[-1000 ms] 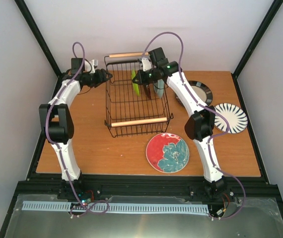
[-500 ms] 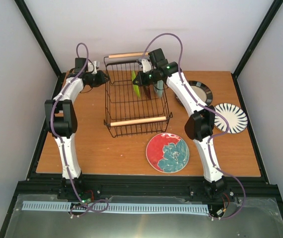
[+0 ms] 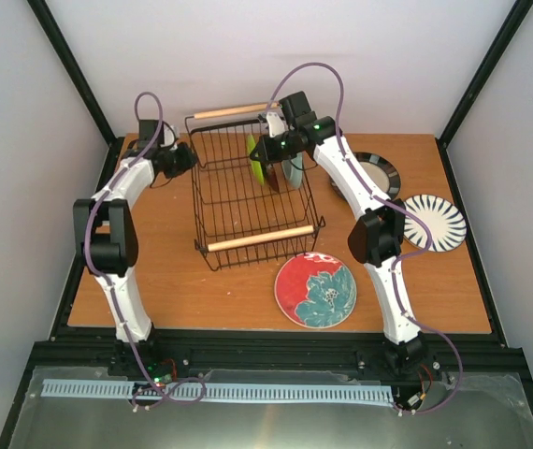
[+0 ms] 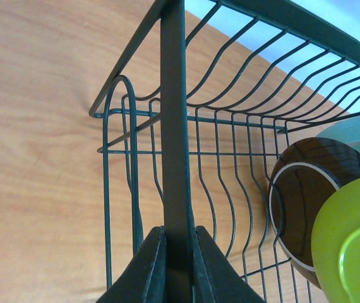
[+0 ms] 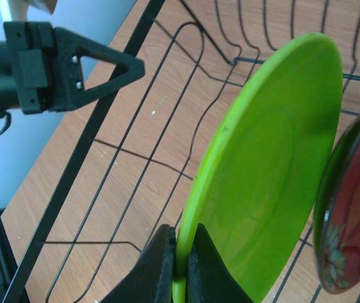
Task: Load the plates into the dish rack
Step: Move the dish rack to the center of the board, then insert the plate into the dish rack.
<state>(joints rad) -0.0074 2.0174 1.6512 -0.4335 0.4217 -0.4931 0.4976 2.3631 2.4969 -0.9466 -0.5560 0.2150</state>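
Observation:
My right gripper brings the lime green plate (image 5: 275, 158) down next, already on edge, to the rack's bottom below, beside the dark red plate, and releases it.
The black wire dish rack (image 3: 212, 198) stands at the back middle of the table. My left gripper (image 3: 189, 157) is shut on its left top rim; the left wrist view shows the flat black rim bar (image 4: 172, 126) pinched between the fingers (image 4: 150, 265). My right gripper (image 3: 260, 148) is shut on the upper edge of the lime green plate (image 5: 275, 158), which stands on edge inside the rack. A dark red plate (image 5: 350, 214) and a mint green plate (image 4: 357, 132) stand upright behind it. Three plates lie flat on the table: red with teal flower (image 3: 317, 288), black-rimmed cream (image 3: 381, 172) and white with black stripes (image 3: 435, 222).
The rack has two light wooden handles, one far (image 3: 234, 110) and one near (image 3: 252, 239). Black frame posts and pale walls close in the table on the left, right and back. The right forearm (image 3: 346, 178) crosses over the black-rimmed plate.
My left gripper has closed on the rack's left rim. The rack has turned and shifted a little to the left. The right gripper keeps the lime green plate in the same place.

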